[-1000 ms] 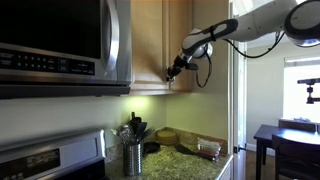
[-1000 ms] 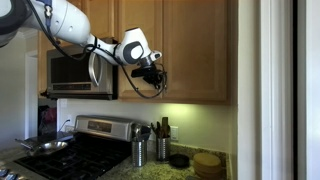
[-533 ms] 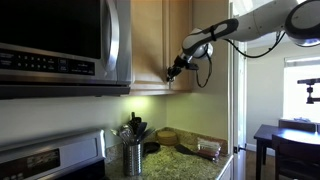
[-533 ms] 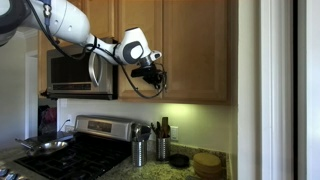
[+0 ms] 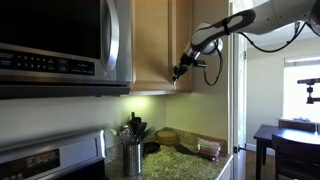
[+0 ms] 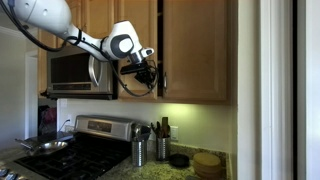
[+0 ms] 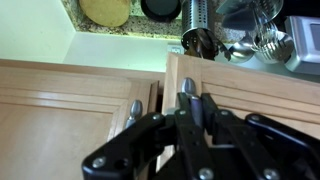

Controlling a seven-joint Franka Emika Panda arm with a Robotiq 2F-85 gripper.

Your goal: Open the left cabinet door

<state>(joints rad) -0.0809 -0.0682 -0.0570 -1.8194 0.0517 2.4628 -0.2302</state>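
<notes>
The door is only slightly open, so my gripper should next pull the slim silver handle [image 5: 176, 72] [image 7: 190, 95] back, away from the cabinet, and swing round toward the microwave before opening.
The left cabinet door [image 6: 140, 18] is light tan wood and stands slightly ajar, with a dark gap at its right edge. It also shows in an exterior view [image 5: 150, 40] and in the wrist view [image 7: 260, 90], where it sits proud of its twin. My gripper [image 6: 150, 72] is shut on the door's slim silver handle [image 7: 186, 88] near its lower end. The gripper also shows in an exterior view [image 5: 180, 70] and in the wrist view [image 7: 190, 102]. The wrist view is upside down.
The twin door [image 6: 195, 50] is shut, its handle [image 7: 135, 107] right beside my fingers. A steel microwave [image 6: 75, 72] hangs next to the cabinet. Below are a stove [image 6: 60, 150], utensil holders [image 6: 140, 150] and a granite counter [image 5: 185, 160].
My gripper has pulled outward with the handle in it. The left door has swung open a little and a dark gap now shows at the seam.
</notes>
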